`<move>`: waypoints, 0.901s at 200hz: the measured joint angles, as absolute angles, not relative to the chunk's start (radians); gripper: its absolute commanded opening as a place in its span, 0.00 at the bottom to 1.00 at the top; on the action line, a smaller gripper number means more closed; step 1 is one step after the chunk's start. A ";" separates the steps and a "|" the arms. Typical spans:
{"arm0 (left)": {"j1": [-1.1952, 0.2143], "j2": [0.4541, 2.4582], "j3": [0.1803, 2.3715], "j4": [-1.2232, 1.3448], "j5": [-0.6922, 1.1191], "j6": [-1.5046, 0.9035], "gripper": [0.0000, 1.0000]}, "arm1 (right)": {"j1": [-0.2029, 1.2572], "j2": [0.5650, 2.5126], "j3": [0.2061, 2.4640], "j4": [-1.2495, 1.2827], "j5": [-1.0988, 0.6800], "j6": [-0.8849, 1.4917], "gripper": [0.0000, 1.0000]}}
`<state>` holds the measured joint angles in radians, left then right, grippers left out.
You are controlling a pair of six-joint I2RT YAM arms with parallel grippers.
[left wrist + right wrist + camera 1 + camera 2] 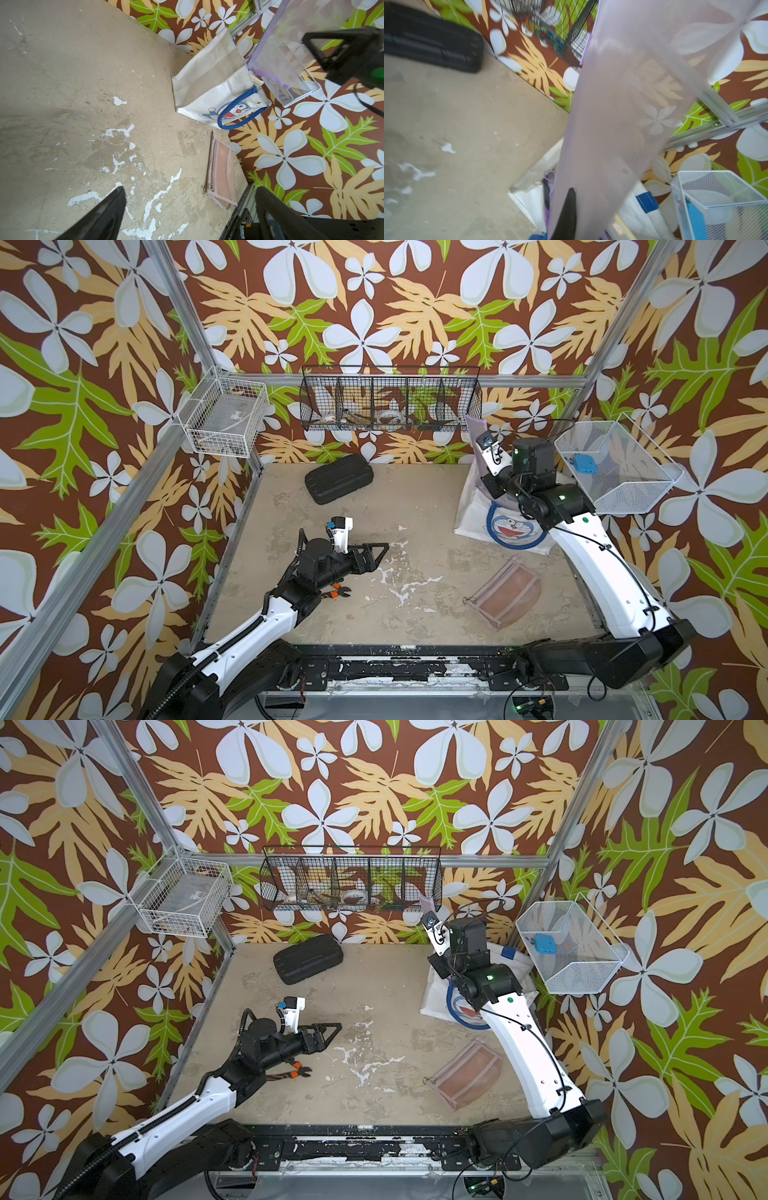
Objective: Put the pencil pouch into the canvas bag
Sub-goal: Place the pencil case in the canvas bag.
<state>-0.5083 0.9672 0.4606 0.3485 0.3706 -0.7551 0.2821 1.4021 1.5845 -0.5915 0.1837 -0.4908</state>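
Observation:
The canvas bag's opening is below my right gripper. Next I need to lower the gripper, shifting toward the white mesh basket, and release the pencil pouch [424, 903].
The canvas bag [478, 518] [434, 994] [207, 83] stands at the back right, white with blue handles and a cartoon cat face. My right gripper [494, 489] [572, 209] is shut on the pencil pouch [475, 429] [424, 903] [276, 60] [623, 104], a translucent lilac mesh pouch held upright over the bag. The pouch's lower end reaches the bag's mouth. My left gripper [384, 549] [337, 1028] [190, 191] hovers open and empty over the table's left middle, far from the bag.
A pink mesh pouch [505, 593] [221, 172] lies flat near the front right. A black hard case [338, 479] sits at the back. Orange-handled pliers [338, 593] lie under my left wrist. A white mesh basket [615, 468] hangs right of the bag.

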 measured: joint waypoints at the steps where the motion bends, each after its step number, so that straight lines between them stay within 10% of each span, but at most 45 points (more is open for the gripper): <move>1: -0.509 0.966 0.461 0.350 0.371 -0.756 0.98 | 0.279 1.404 1.584 -0.592 0.185 -0.498 0.00; 180: -0.606 0.927 0.464 0.397 0.369 -0.756 0.96 | -0.072 1.491 1.359 -0.538 0.088 -0.765 0.00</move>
